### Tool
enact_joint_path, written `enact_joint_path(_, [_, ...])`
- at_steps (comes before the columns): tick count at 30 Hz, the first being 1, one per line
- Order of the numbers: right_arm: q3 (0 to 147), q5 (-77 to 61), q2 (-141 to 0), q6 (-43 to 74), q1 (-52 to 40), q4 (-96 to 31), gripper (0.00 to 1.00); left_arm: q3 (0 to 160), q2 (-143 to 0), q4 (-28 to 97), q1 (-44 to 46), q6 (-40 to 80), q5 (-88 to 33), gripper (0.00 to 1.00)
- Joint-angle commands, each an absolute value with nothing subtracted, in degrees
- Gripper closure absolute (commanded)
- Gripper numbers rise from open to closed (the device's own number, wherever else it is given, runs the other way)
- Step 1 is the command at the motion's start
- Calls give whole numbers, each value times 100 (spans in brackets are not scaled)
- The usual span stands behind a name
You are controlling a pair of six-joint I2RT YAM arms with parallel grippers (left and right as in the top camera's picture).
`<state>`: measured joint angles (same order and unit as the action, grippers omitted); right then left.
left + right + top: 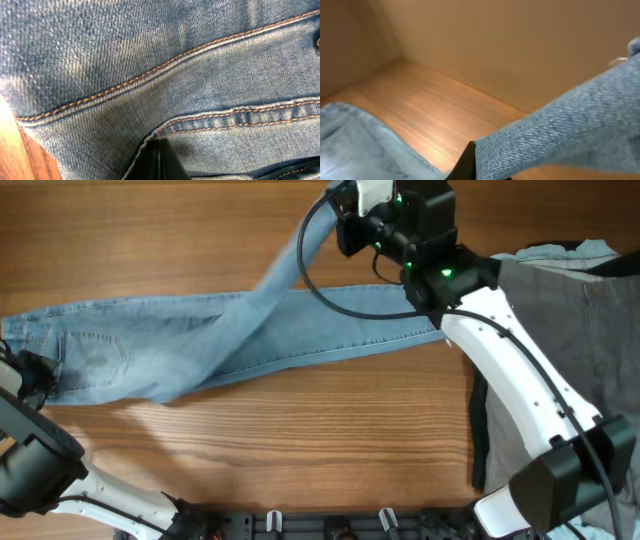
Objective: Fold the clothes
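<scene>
The raised leg slants off the flat leg's end (420,329), so I will next move my right gripper down and to the right in the overhead view, over that end, and let go.
The light-blue jeans (180,345) lie stretched across the table, waist at the left, one leg flat and running right. My right gripper (345,215) is shut on the other leg's end and holds it raised at the top centre; the denim leg (560,135) runs from the fingers to the right edge of the right wrist view. My left gripper (30,370) is at the waist end at the far left; in the left wrist view its dark fingers (159,165) are pressed together on the denim beside a stitched seam (165,65).
Wide grey trousers (560,310) lie at the right under my right arm, with a black garment (478,440) along their left edge. Bare wooden table (330,430) runs along the front. A light-blue cloth (560,250) peeks out at the top right.
</scene>
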<state>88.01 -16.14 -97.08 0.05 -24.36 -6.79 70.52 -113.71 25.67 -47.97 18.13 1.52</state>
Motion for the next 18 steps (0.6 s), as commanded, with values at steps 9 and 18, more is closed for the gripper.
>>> enact_joint_path(9, [9638,-856,-9880,-733,-2235,-2329,96,7094,-11552,2917,-4845,1712,454,96])
enact_joint_path(18, [9598,-1817,-11096,-805,-510,-4923,96,7094,-11552,2917,-4845,1712,449,96])
